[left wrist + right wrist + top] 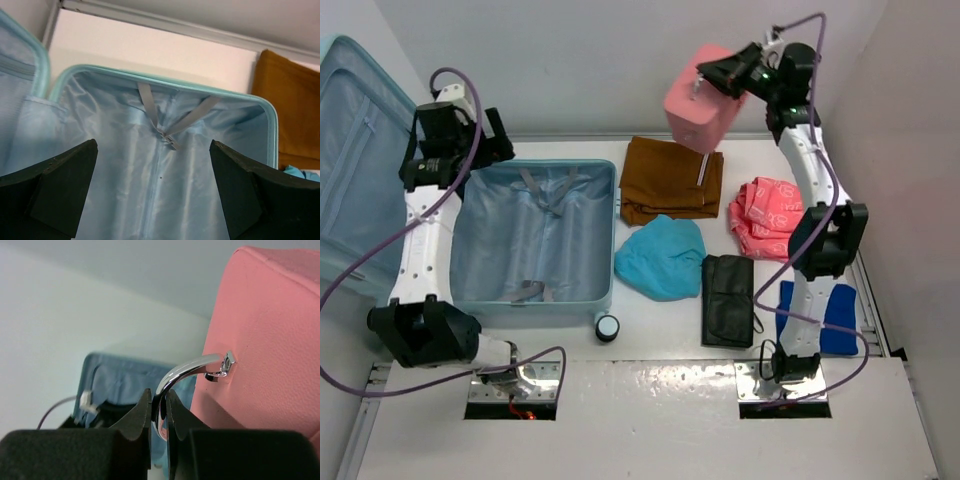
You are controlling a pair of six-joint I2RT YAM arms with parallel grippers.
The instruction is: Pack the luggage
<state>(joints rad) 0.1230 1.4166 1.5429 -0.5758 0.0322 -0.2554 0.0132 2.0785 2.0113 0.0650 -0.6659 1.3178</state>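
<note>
I should move my right gripper over, lower the case [695, 112] and let go of it, because the luggage's empty corner by the brown garment is below it, to the left in the top view.
The pale aqua luggage [605, 170] lies open at the left, its lid [355, 150] leaning up against the wall. Its lining shows grey straps [155, 117] and nothing packed inside. My left gripper [490, 135] is open and empty above the luggage's far left corner, jaws wide apart in the left wrist view [155, 170]. My right gripper [705, 75] is shut on the chrome handle [190, 371] of a small pink hard case [695, 112], holding it in the air above the far side of the table. The pink case [270, 340] hangs beside the jaws.
On the table right of the luggage lie a folded brown garment [665, 180], a teal cloth [660, 258], a pink patterned cloth [765, 215], a black pouch [728, 300] and a blue cloth [835, 320]. A luggage wheel [607, 327] sticks out at the front.
</note>
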